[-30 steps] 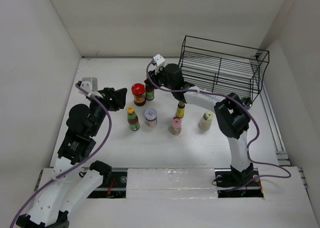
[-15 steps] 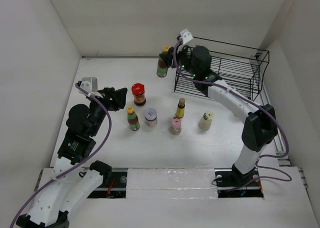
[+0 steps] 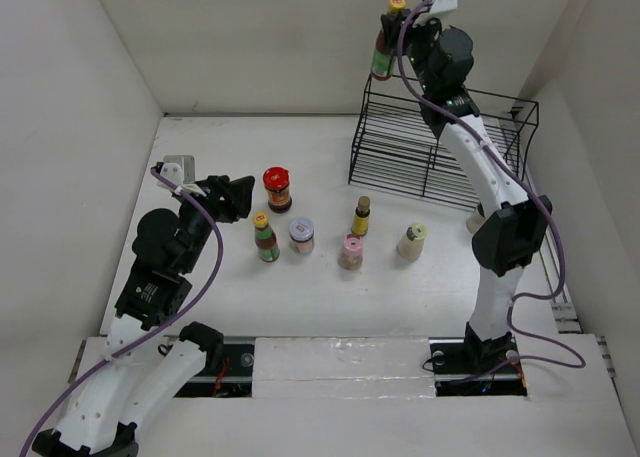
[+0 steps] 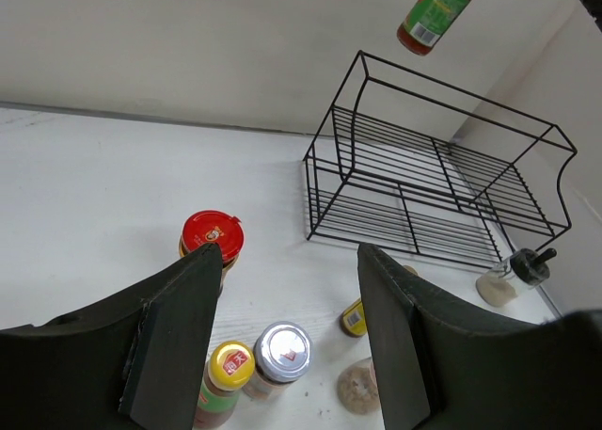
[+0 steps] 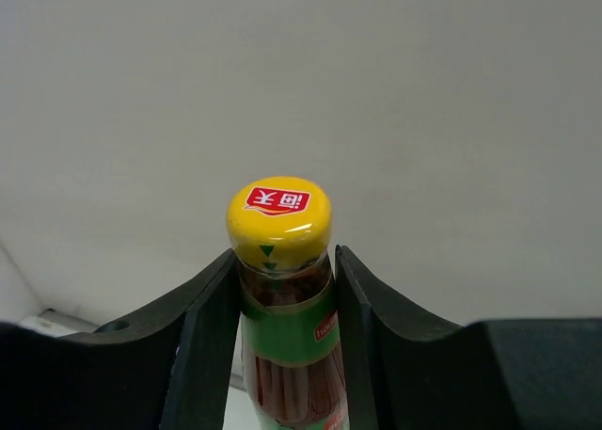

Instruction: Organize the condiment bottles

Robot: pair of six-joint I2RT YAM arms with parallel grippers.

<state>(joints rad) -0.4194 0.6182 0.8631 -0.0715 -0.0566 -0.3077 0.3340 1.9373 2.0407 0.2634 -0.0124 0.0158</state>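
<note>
The upper shelf's end [image 3: 388, 115] nearest the red-lidded jar is empty below, so the right gripper will next move down until the bottle stands there and let go of the bottle's neck.
My right gripper [image 3: 402, 39] is shut on the neck of a yellow-capped red-green sauce bottle [image 3: 384, 49] and holds it upright, high over the left end of the rack; it also shows in the right wrist view [image 5: 279, 218]. On the table stand a red-lidded jar [image 3: 277, 188], a second yellow-capped sauce bottle [image 3: 265, 237], a silver-lidded jar [image 3: 301, 234], a dark-capped bottle [image 3: 361, 217], a pink-capped bottle [image 3: 350, 251] and a cream-capped bottle [image 3: 411, 241]. My left gripper [image 3: 236, 197] is open and empty, left of the red-lidded jar [image 4: 211, 240].
The black wire rack [image 3: 440, 142] stands at the back right, with nothing on its shelves [image 4: 442, 185]. A beige black-capped bottle [image 4: 513, 275] sits by the rack's right front corner. White walls close in the left, back and right sides.
My right arm has lifted the sauce bottle from the table near the red-lidded jar, up and to the right, to high above the rack. The left arm has not moved.
</note>
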